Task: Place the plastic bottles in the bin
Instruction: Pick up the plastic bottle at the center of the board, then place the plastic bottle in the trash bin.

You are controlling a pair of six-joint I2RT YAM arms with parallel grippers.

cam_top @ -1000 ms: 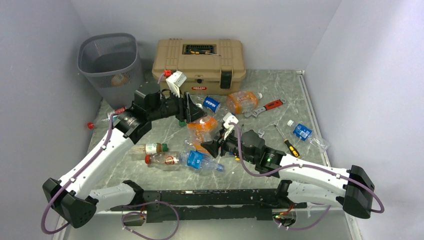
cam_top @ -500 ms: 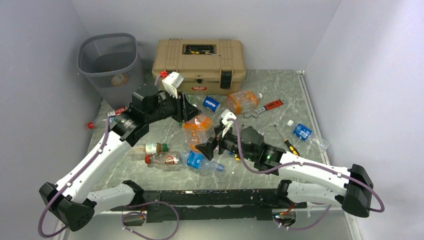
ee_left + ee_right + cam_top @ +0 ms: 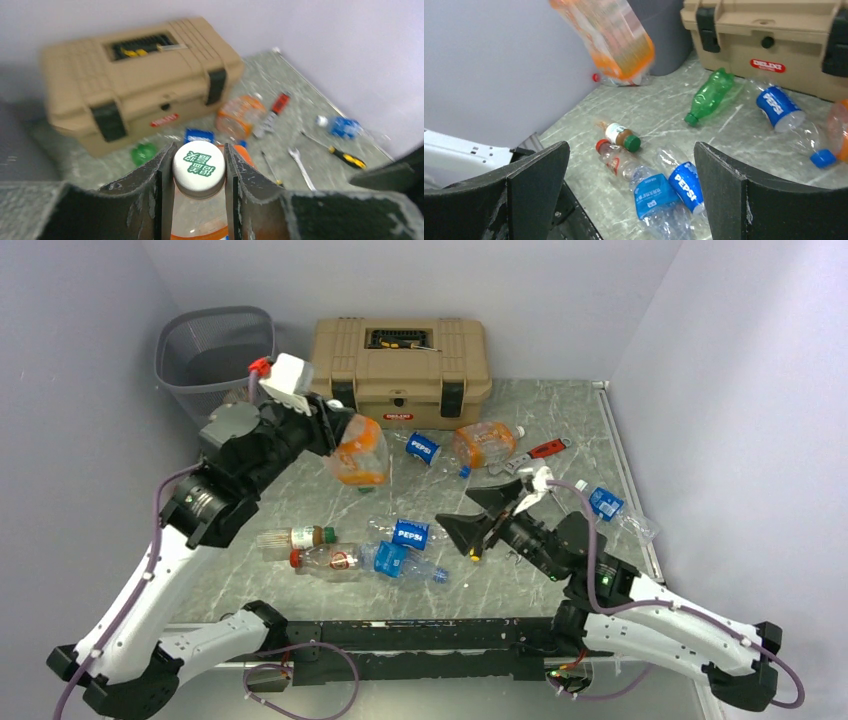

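My left gripper swings the orange bottle outward, to the left in the top view, over the opening of the mesh bin [image 3: 215,350] next.
My left gripper [image 3: 198,150] is shut on the white-capped neck of an orange bottle [image 3: 358,452], which hangs in the air just right of the grey mesh bin [image 3: 215,350]. My right gripper [image 3: 478,512] stands wide open and empty above the table's middle. Under it lie a Pepsi bottle [image 3: 685,185], a crushed blue-label bottle [image 3: 654,197], a red-capped clear bottle [image 3: 613,156] and a green-capped brown one [image 3: 620,135]. Further back lie a green bottle [image 3: 709,94], another Pepsi bottle [image 3: 425,449] and an orange bottle [image 3: 483,443]. A blue-label bottle [image 3: 607,504] lies at the right.
A tan toolbox [image 3: 398,358] with black latches stands at the back beside the bin. A red-handled wrench [image 3: 535,455], a screwdriver [image 3: 575,525] and a plain wrench [image 3: 302,167] lie right of centre. Walls close in on the left, back and right.
The left gripper shut on the orange bottle and carried it up and left toward the bin. The right gripper opened wide and drew back to the right.
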